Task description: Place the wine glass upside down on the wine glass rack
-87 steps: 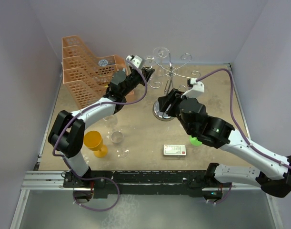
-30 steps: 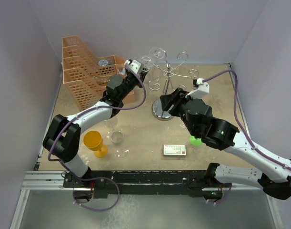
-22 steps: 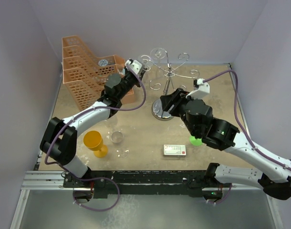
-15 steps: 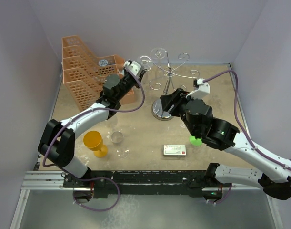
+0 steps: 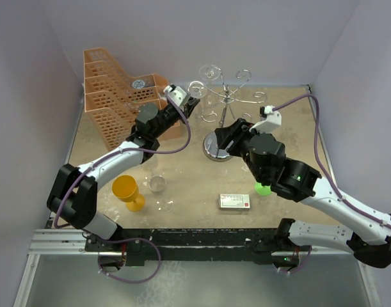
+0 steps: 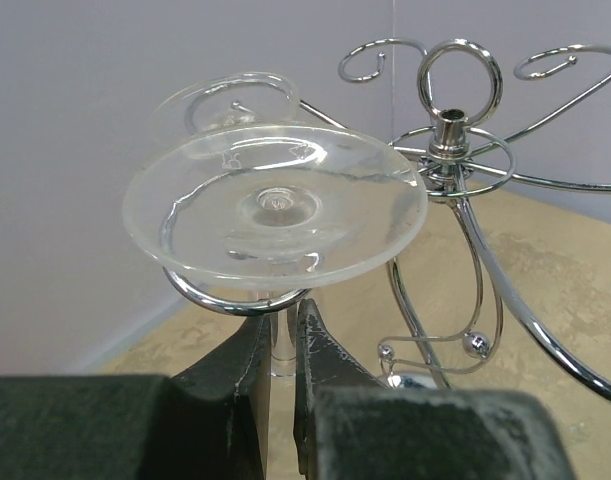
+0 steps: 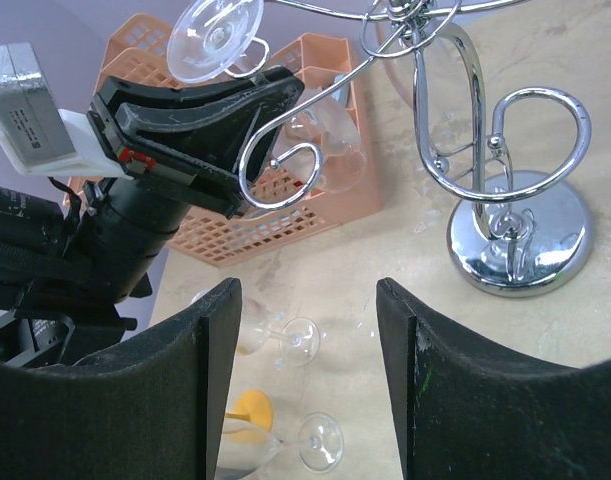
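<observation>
My left gripper next lowers the foot onto the curled ring arm and releases the stem, as that ring lies between my fingers and the foot.
My left gripper (image 6: 282, 322) is shut on the stem of a clear wine glass (image 6: 275, 205) and holds it upside down, foot uppermost. The foot lies over a curled ring arm of the chrome wine glass rack (image 6: 453, 150). In the top view the left gripper (image 5: 184, 97) is just left of the rack (image 5: 226, 102), with the glass foot (image 5: 196, 87) beside it. My right gripper (image 5: 219, 139) is open and empty above the rack's round base (image 5: 215, 150). The right wrist view shows the base (image 7: 520, 235), the glass foot (image 7: 217, 35) and the open right gripper (image 7: 305, 290).
An orange lattice basket (image 5: 115, 96) stands at the back left behind the left arm. A yellow goblet (image 5: 128, 192) and two clear glasses (image 5: 158, 184) lie at the front left. A white box (image 5: 235, 201) and a green object (image 5: 262, 188) lie under the right arm.
My left gripper has drawn a little to the left and nearer with the glass, and the glass foot has shifted with it. The right arm has hardly moved.
</observation>
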Controlling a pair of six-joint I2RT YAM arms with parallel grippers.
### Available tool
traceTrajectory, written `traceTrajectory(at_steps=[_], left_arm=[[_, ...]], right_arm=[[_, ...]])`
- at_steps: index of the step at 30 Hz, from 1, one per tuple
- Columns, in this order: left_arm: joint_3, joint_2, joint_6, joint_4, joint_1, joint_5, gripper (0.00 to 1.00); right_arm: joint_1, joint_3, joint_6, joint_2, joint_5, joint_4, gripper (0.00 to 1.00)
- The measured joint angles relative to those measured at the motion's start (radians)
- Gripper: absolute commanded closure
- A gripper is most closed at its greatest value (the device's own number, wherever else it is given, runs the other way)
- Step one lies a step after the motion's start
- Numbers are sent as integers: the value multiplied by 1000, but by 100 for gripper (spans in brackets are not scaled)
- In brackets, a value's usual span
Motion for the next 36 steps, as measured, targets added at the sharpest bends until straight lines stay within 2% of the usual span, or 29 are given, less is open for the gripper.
traceTrajectory(at_steps=[9, 19, 22, 24, 30, 36], left_arm=[[2, 23, -31, -49, 6, 26, 90], [9, 21, -48, -93, 6, 26, 67], [13, 10, -49, -132, 6, 26, 53], [13, -5, -56, -164, 6, 26, 49], [16, -98, -103, -325, 6, -37, 43], [16, -317, -216, -555, 6, -229, 40]], right_arm=[[0, 0, 1, 0, 0, 3, 41], [0, -3, 7, -18, -19, 3, 40], [0, -3, 8, -27, -32, 3, 39], [0, -3, 8, -35, -45, 3, 38], [0, -4, 3, -71, -69, 2, 34], [0, -15, -19, -111, -74, 9, 33]])
